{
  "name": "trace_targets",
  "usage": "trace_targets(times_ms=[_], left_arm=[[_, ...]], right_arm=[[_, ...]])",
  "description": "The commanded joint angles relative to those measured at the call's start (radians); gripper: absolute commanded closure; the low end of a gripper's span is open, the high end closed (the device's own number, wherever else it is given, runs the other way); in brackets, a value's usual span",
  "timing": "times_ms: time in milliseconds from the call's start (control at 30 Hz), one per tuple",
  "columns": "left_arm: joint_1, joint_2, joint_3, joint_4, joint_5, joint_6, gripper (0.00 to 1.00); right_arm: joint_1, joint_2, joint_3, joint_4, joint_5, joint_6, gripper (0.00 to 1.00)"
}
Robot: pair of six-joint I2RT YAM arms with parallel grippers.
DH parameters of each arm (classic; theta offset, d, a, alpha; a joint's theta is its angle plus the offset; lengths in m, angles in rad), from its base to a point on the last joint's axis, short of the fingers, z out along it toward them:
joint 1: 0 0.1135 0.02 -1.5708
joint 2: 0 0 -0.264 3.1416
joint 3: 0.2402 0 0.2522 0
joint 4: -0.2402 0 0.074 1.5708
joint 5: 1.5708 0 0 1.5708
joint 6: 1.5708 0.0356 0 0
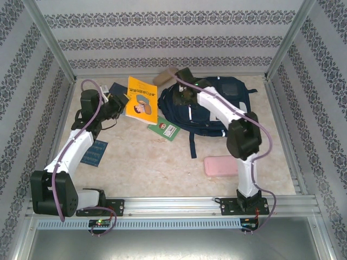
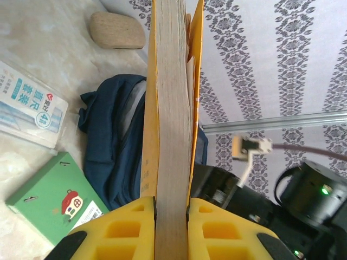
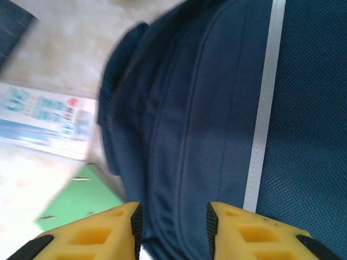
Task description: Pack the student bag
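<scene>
My right gripper is open and will next lower its fingers onto the fold of navy fabric [image 3: 206,124] toward the yellow-covered book. Then it will close.
The student bag [image 1: 214,111] lies flat at the back middle of the table, navy with a thin white stripe [image 3: 264,103]. My right gripper [image 1: 187,95] hovers over the bag's left end. In the right wrist view this gripper [image 3: 173,216] is open, with navy fabric [image 3: 206,124] below the gap and nothing clamped. My left gripper [image 1: 122,104] is shut on a yellow-covered book [image 1: 142,99], held up just left of the bag. In the left wrist view that gripper [image 2: 172,203] clamps the book [image 2: 171,103] edge-on, with the bag [image 2: 116,157] beyond it.
A green notebook [image 1: 165,130] lies in front of the bag's left end. A tan pouch [image 1: 165,76] sits behind it. A white boxed ruler set [image 2: 30,105] lies nearby. A flat pink case [image 1: 221,165] rests front right. A blue card [image 1: 97,153] lies by the left arm.
</scene>
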State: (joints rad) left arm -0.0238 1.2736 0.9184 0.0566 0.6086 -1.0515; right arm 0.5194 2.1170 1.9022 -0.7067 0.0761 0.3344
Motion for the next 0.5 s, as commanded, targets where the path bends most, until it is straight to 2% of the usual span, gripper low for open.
trace_targets(times_ms=[0,200,300,367,467], left_arm=[[0.01,-0.051,-0.003,0.025,0.006,0.032,1.0],[0.01,-0.096,-0.032,0.006,0.002,0.04,1.0],[0.01,-0.109,-0.039,-0.005,0.002,0.048,1.0],[0.011,-0.111,-0.042,-0.005,0.006,0.05,1.0],[0.01,-0.111,-0.042,-0.005,0.005,0.053,1.0]], right_arm=[[0.034,0.084,0.098,-0.124,0.165,-0.083,0.59],[0.027,0.234,0.235,-0.193,0.213,-0.065,0.57],[0.027,0.268,0.255,-0.187,0.211,-0.072,0.61],[0.025,0.285,0.263,-0.189,0.224,-0.074,0.68],[0.023,0.276,0.249,-0.196,0.219,-0.072,0.91]])
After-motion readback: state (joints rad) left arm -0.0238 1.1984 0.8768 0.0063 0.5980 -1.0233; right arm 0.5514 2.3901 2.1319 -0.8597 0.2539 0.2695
